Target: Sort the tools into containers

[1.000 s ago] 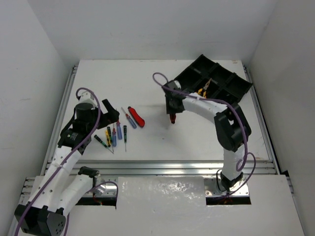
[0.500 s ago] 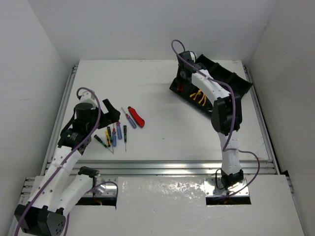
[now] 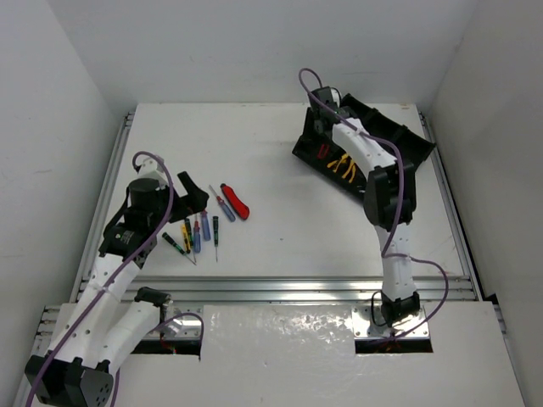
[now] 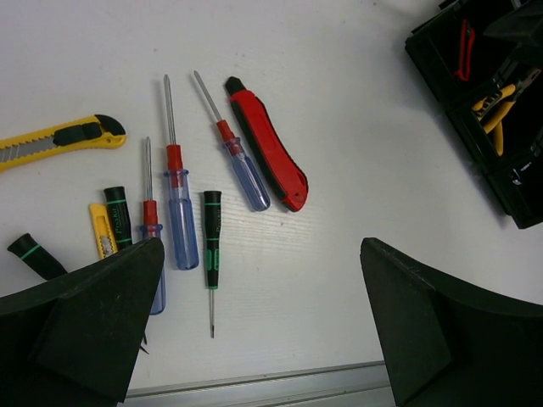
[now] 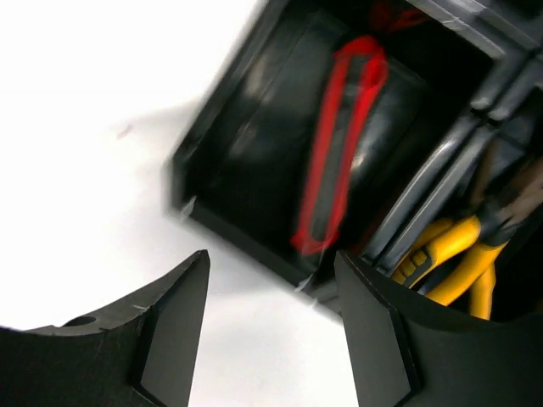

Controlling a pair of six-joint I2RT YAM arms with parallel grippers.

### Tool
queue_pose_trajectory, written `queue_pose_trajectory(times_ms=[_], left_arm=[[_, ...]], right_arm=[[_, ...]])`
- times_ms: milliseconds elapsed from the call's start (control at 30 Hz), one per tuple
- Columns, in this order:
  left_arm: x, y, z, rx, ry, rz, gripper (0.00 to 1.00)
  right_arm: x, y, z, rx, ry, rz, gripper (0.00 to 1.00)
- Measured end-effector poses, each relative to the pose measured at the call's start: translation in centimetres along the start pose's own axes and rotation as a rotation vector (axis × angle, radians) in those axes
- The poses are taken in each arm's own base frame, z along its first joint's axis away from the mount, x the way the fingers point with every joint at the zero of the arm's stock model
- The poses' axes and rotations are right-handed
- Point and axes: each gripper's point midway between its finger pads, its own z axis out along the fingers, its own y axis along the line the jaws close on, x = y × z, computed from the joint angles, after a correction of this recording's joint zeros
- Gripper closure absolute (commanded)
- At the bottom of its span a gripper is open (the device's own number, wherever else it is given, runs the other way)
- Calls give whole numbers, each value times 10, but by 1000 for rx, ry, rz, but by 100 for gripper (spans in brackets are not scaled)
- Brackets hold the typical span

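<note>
My right gripper goes left in the top view and back next, then down around the handle of the unsorted red utility knife (image 3: pixel 236 203).
The black tray (image 3: pixel 399 140) of containers sits at the far right. My right gripper (image 3: pixel 321 136) hovers open over its left end (image 5: pixel 237 229), with nothing between the fingers (image 5: pixel 271 331). A red-and-black utility knife lies loose in the compartment below it. Yellow-handled pliers (image 5: pixel 454 254) lie in the neighbouring compartment. My left gripper (image 4: pixel 263 331) stands wide open above the table at the left, holding nothing. In front of it lie several screwdrivers: three blue-handled (image 4: pixel 181 220) (image 4: pixel 246 174) and three black-and-green ones (image 4: pixel 211 237).
A red utility knife (image 4: pixel 267 144) lies right of the screwdrivers, a yellow one (image 4: pixel 55 140) to their left. The tray's corner (image 4: pixel 441 76) shows at the upper right of the left wrist view. A metal rail (image 3: pixel 280 288) runs along the near table edge.
My right gripper carried the red-and-black utility knife from the table's middle to the tray, then opened and let it go into the left compartment. The left arm has stayed still.
</note>
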Motion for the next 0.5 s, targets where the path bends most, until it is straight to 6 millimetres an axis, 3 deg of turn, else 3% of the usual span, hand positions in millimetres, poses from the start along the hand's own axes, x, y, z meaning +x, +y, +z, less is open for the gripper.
queue_pose_trajectory(times_ms=[133, 200, 233, 367, 433, 500], left_arm=[[-2, -1, -2, 8, -9, 0, 0], [-3, -1, -3, 7, -15, 0, 0], [-3, -1, -4, 4, -19, 0, 0], [-11, 0, -11, 0, -68, -5, 0], [-16, 0, -17, 4, -98, -9, 0], [-19, -1, -21, 10, -118, -10, 0]], right_arm=[[14, 41, -36, -161, -4, -118, 37], [29, 77, -56, -262, -6, -212, 36], [41, 104, -69, -327, -11, -277, 36], [112, 191, -101, -507, 11, -507, 38], [153, 218, -105, -560, 43, -595, 43], [184, 230, -100, -583, 78, -649, 43]])
